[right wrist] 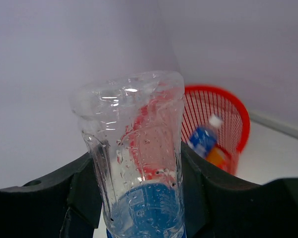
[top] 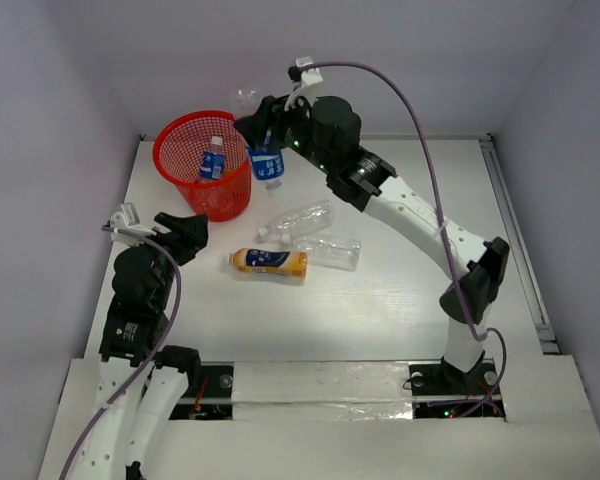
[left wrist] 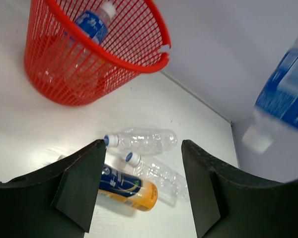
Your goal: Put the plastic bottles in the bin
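My right gripper shifts left in the top view next, then down over the bin's opening [top: 206, 146] [right wrist: 212, 110] for the release, as the clear blue-labelled bottle hangs beside the bin's rim.
The red mesh bin [top: 180, 135] stands at the back left and holds a blue-labelled bottle [top: 212, 160]. My right gripper [top: 263, 135] is shut on a clear blue-labelled bottle [top: 268, 165], held cap down beside the bin's right rim; it fills the right wrist view [right wrist: 139, 163]. An orange bottle [top: 270, 262] and two clear blue-capped bottles [top: 298, 220] [top: 335, 250] lie on the table. My left gripper [top: 185, 232] is open and empty, left of the orange bottle [left wrist: 131, 188].
White walls close the table at the back and sides. The bin [left wrist: 154, 64] shows in the left wrist view, with the held bottle [left wrist: 283, 104] hanging at the right. The bin also appears in the right wrist view [right wrist: 241, 116].
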`<state>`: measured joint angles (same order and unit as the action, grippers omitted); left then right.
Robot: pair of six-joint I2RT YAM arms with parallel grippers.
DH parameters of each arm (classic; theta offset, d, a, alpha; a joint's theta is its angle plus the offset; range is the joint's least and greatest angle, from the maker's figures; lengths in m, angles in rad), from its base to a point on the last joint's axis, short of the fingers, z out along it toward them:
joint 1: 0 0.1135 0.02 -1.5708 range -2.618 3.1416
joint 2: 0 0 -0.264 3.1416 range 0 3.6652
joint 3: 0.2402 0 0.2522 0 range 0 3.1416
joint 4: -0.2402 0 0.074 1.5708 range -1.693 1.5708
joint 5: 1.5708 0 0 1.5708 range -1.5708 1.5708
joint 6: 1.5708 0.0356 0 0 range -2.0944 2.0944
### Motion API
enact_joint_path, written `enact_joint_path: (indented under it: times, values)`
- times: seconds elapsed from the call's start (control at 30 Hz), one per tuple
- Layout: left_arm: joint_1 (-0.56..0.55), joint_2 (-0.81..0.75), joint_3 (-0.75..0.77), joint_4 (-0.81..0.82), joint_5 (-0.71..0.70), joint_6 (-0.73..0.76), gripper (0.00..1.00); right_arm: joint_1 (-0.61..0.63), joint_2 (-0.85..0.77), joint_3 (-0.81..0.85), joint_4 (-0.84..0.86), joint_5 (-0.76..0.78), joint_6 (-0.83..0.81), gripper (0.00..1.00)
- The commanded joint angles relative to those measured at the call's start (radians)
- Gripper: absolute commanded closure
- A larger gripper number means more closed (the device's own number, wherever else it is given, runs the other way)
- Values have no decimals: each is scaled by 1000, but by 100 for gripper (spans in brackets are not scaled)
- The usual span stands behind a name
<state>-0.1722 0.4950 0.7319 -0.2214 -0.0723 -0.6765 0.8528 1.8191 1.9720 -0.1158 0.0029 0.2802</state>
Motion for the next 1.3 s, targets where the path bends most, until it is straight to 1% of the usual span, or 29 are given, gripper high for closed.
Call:
enact_joint_path:
  times: [0.0, 0.03, 0.07, 0.13, 0.17, 0.2, 0.27, 0.3, 0.4, 0.5, 0.53, 0.6, 0.63, 0.7, 0.73, 0.77, 0.83, 0.9, 0.93, 1.07, 1.17, 1.2, 1.27]
  values:
    - [5, -13, -76, 14, 11, -84, 41, -26, 123, 126, 240, -9, 173, 56]
    - [5, -18, -98, 22, 17, -96, 41, -35, 152, 181, 307, -9, 198, 56]
    - [5, -24, -120, 39, 54, -104, 41, -46, 216, 214, 329, 18, 220, 57]
    - [5, -29, -187, 77, 86, -130, 41, -57, 290, 295, 373, 29, 270, 57]
    - [5, -27, -209, 95, 129, -138, 41, -57, 363, 382, 383, 51, 278, 57]
    - [5, -23, -245, 111, 134, -144, 41, -57, 399, 424, 392, 66, 283, 57]
    - [5, -19, -279, 131, 150, -167, 42, -57, 465, 526, 447, 75, 269, 57]
    - [5, -18, -310, 142, 158, -170, 42, -57, 523, 557, 462, 81, 261, 57]
    - [5, -7, -365, 186, 169, -187, 41, -66, 604, 646, 467, 106, 212, 56]
    - [5, 17, -429, 243, 198, -205, 35, -66, 614, 588, 511, 112, 188, 54]
    - [5, 26, -446, 258, 201, -207, 25, -66, 620, 578, 528, 106, 179, 54]
    - [5, 59, -491, 302, 210, -219, 13, -66, 638, 585, 522, 82, 162, 53]
    - [5, 68, -505, 319, 218, -224, 7, -66, 658, 606, 506, 74, 157, 48]
    - [-24, 102, -540, 365, 217, -245, 5, -66, 660, 605, 498, 65, 148, 41]
    - [-38, 112, -549, 375, 204, -253, 3, -66, 654, 581, 502, 68, 142, 34]
    - [-52, 135, -555, 389, 175, -262, 1, -66, 639, 567, 507, 63, 140, 24]
    - [-100, 161, -569, 422, 148, -288, 1, -66, 626, 558, 495, 55, 120, 19]
    - [-136, 203, -572, 457, 108, -313, 1, -66, 623, 576, 479, 36, 102, 18]
    - [-171, 217, -569, 465, 94, -334, 1, -66, 623, 582, 466, 34, 96, 19]
    - [-219, 269, -554, 488, 19, -368, 1, -66, 623, 571, 446, 36, 82, 18]
    - [-228, 284, -557, 505, -3, -388, 1, -66, 563, 460, 485, 19, 86, 17]
    - [-228, 292, -560, 517, -4, -391, 1, -66, 537, 377, 498, 11, 83, 17]
    - [-228, 312, -557, 530, -14, -397, 1, -66, 439, 279, 542, 6, 74, 16]
